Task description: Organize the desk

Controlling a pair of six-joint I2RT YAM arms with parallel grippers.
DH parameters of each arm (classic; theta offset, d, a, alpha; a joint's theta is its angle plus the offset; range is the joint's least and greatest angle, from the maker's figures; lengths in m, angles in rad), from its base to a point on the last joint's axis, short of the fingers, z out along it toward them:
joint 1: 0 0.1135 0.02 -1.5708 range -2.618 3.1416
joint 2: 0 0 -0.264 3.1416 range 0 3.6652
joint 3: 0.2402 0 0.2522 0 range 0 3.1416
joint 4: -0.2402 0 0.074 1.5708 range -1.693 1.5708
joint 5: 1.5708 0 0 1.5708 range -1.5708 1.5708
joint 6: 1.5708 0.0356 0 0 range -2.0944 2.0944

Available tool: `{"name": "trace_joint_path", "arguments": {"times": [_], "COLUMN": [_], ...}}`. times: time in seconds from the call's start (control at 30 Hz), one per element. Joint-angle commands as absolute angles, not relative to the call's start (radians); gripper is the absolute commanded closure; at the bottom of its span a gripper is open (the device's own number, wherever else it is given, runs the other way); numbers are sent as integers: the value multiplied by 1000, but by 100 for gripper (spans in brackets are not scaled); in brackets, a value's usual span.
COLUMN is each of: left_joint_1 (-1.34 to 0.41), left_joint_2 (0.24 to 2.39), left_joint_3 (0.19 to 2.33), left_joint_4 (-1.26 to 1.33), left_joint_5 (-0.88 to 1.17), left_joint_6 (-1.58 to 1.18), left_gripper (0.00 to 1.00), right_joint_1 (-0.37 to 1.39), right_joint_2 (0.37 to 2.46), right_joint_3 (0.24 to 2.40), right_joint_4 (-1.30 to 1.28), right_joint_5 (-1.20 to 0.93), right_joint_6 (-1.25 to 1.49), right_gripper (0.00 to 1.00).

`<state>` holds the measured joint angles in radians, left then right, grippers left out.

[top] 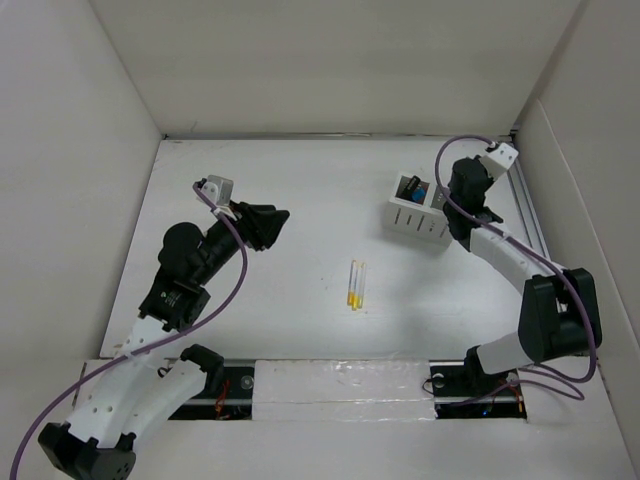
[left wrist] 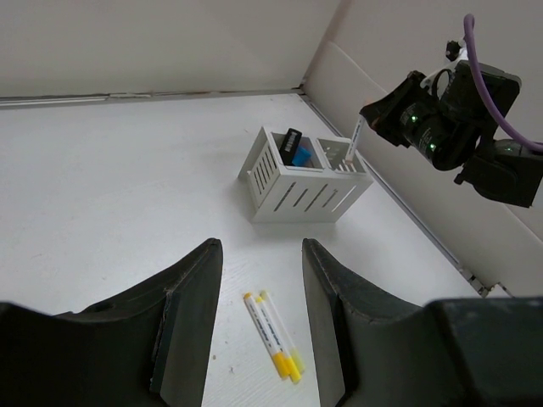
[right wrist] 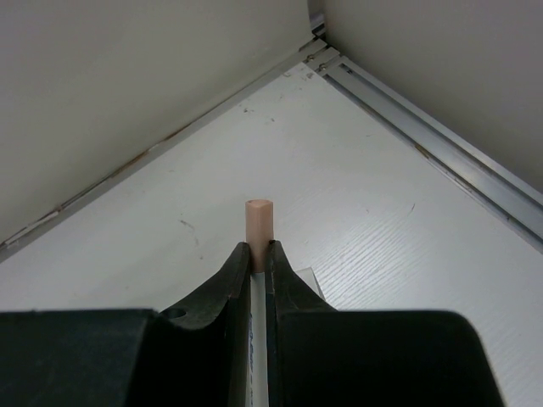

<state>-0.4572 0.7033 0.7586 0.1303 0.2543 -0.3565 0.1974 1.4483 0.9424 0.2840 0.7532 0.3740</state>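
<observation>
The white marker is pointing down near the rail side of the compartment, so my right gripper will move toward the blue item next, over that compartment (top: 438, 199), and then open.
The desk (top: 300, 190) is a white tabletop. Two yellow-capped white markers (top: 356, 285) lie side by side near its middle, also in the left wrist view as markers (left wrist: 271, 335). My left gripper (top: 270, 225) hangs part open to their left, with nothing between its jaws (left wrist: 261, 246). A white slotted organizer box (top: 418, 215) stands at the back right. My right gripper (top: 458, 200) is over it, shut on a white marker with a peach cap (right wrist: 259, 220). That marker (left wrist: 354, 142) points down into the box's right compartment.
A black and a blue item (left wrist: 294, 146) stand in the organizer's left compartment. A metal rail (top: 530, 215) runs along the right edge of the desk. White wall panels (top: 60, 150) close in the left, back and right sides.
</observation>
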Motion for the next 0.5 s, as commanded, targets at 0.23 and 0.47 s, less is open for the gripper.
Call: {"name": "trace_joint_path", "arguments": {"times": [0.23,0.47], "left_joint_1": [-460,-460], "left_joint_2": [686,687], "left_joint_3": [759,761], "left_joint_4": [178,176], "left_joint_5": [256,252], "left_joint_6": [-354,-353], "left_gripper": [61,61], "right_joint_1": [219,264], "right_joint_2": [1517,1523], "right_joint_3": [937,942], "right_joint_4": [374,367], "right_joint_5": [819,842], "right_joint_6": [360,368], "right_gripper": [100,100]}}
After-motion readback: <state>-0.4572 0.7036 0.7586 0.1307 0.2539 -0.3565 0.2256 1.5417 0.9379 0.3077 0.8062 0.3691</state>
